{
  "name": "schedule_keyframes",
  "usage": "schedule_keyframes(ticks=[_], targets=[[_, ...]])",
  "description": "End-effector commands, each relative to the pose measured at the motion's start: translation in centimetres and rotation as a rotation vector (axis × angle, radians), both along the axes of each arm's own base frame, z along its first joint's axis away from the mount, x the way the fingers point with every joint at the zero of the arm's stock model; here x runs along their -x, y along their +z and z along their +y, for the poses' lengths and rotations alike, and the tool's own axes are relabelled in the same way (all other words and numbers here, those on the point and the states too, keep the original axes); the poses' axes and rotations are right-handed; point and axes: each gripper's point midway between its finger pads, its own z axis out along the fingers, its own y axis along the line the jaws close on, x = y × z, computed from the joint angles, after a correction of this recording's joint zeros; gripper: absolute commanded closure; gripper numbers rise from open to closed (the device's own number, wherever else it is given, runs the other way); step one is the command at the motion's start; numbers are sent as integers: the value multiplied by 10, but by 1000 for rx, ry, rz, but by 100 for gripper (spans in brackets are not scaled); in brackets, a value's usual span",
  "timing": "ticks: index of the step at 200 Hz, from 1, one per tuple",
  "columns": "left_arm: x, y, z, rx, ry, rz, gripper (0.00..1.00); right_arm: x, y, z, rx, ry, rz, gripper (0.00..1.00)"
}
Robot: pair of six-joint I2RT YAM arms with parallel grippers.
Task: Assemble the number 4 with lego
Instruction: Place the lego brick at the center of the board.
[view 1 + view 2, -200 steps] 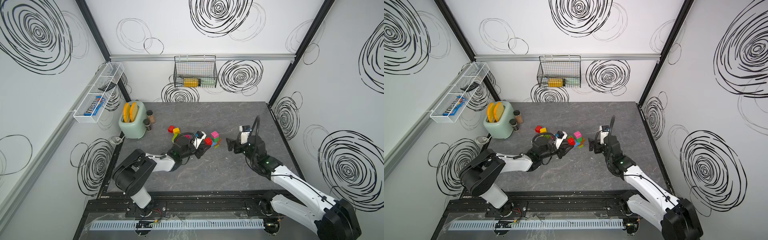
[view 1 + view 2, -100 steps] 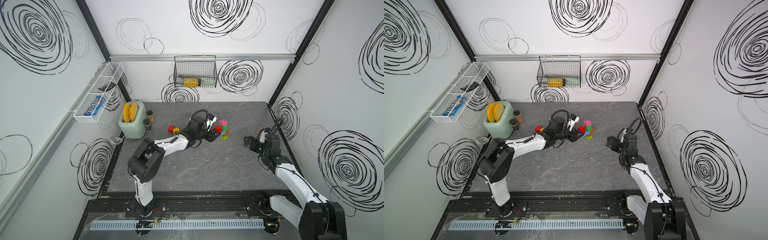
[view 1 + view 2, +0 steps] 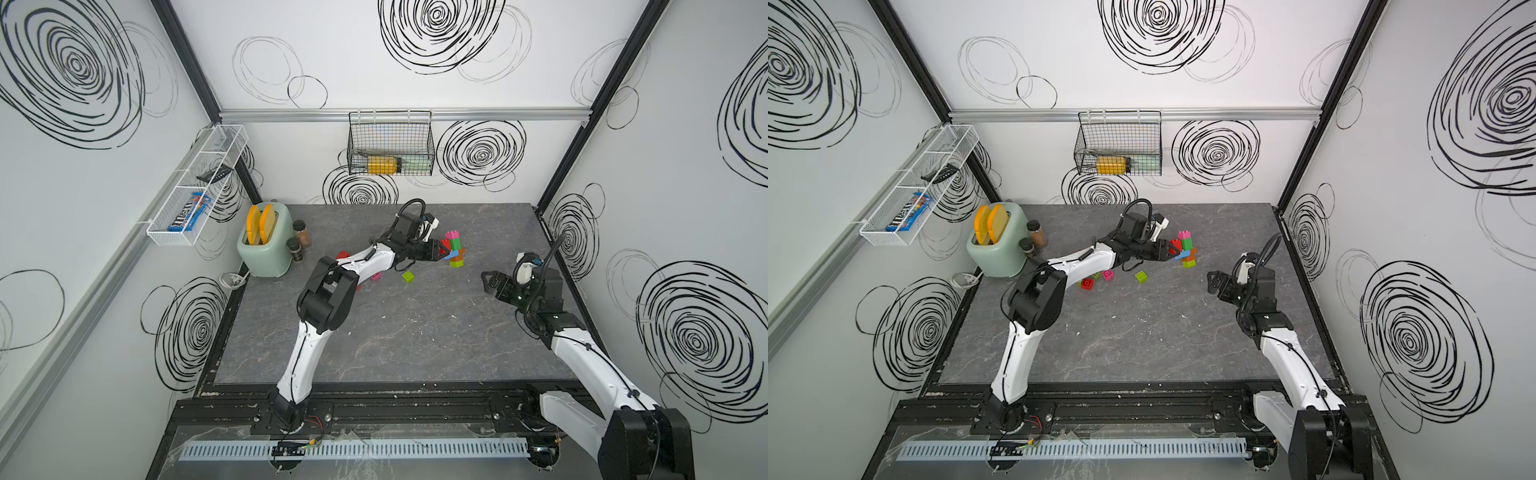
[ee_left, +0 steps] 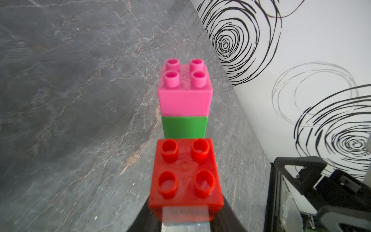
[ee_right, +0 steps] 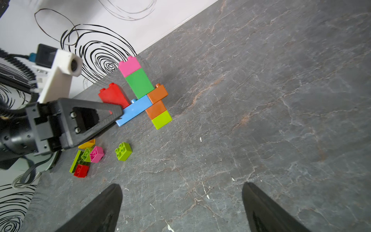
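Note:
The stack lowers and tilts in my left gripper next, its pink top tipping outward to lie flat. Then the gripper releases the red brick [image 4: 185,172], as bare tabletop lies below.
The lego stack [image 3: 455,249] [image 3: 1187,248] stands upright toward the back of the table: pink on green, an orange and blue cross row, then orange and lime [image 5: 161,119]. My left gripper [image 3: 442,250] [image 3: 1173,249] [image 4: 185,213] is shut on a red brick [image 4: 185,172] [image 5: 113,96], which sits on the blue brick's [image 5: 134,109] free end beside the green one. My right gripper [image 3: 492,282] [image 3: 1214,282] [image 5: 181,192] hangs open and empty over bare table to the stack's right.
Loose lego lies left of the stack: a lime brick [image 3: 408,276] [image 5: 123,151], a pink one [image 3: 1108,274] [image 5: 97,153], a red one [image 3: 1087,284] and a yellow one [image 5: 87,144]. A toaster [image 3: 264,241] and spice jars [image 3: 301,237] stand at the back left.
My left gripper, still shut on the red brick, has moved toward the back right together with the stack. My right gripper has drawn back to the right, open throughout.

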Motion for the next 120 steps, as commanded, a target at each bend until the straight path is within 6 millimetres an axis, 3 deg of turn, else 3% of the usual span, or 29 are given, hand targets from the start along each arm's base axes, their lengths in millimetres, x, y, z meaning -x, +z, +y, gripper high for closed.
schedule_keyframes(ticks=[1, 30, 39, 73, 95, 120], targets=[[-2, -1, -7, 72, -46, 118, 98, -2, 13, 5, -1, 38, -53, 3], [-14, -7, -9, 168, -42, 205, 98, -2, 9, 8, -1, 53, -34, 3], [-17, -9, -9, 207, -43, 239, 92, -3, 7, 8, 1, 56, -24, 3], [-26, 1, -7, 403, -59, 314, 87, -6, 1, 14, 7, 104, 4, 3], [-35, -8, -2, 452, -30, 372, 85, -7, -3, 14, 7, 106, 22, 3], [-41, -19, 2, 450, 6, 387, 76, -7, -2, 14, 9, 103, 25, 3]])
